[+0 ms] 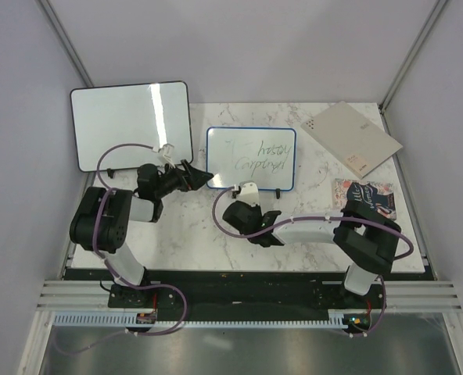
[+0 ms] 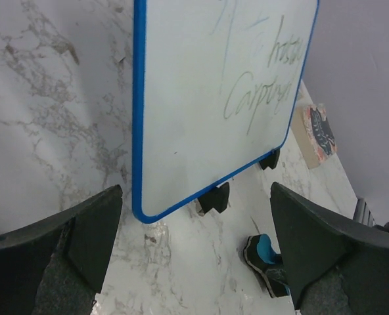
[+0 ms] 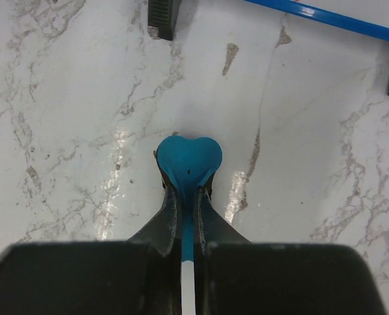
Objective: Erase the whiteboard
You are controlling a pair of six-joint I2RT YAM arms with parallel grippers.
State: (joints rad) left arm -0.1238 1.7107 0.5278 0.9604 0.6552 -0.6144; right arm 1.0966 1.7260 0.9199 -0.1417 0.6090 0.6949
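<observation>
The blue-framed whiteboard's nearest upper corner [image 1: 209, 133] is outward of my left gripper. I should next move my left gripper outward and up and close it there, clear of the handwriting.
The small blue-framed whiteboard [image 1: 251, 158] stands on black feet at the table's middle back, with faint green handwriting on it. It fills the top of the left wrist view [image 2: 207, 92]. My left gripper [image 1: 199, 178] is open and empty at the board's lower left corner, and its fingers straddle that corner in the left wrist view [image 2: 196, 190]. My right gripper [image 1: 247, 201] is shut on a blue heart-shaped eraser [image 3: 188, 159], just in front of the board's foot. The eraser rests on or just above the table and also shows in the left wrist view [image 2: 265, 254].
A larger black-framed whiteboard [image 1: 130, 125] leans at the back left. A beige folder [image 1: 351, 138] lies at the back right. A patterned card [image 1: 364, 195] lies by the right arm. The marble table [image 1: 184, 234] ends at a black rail at the front.
</observation>
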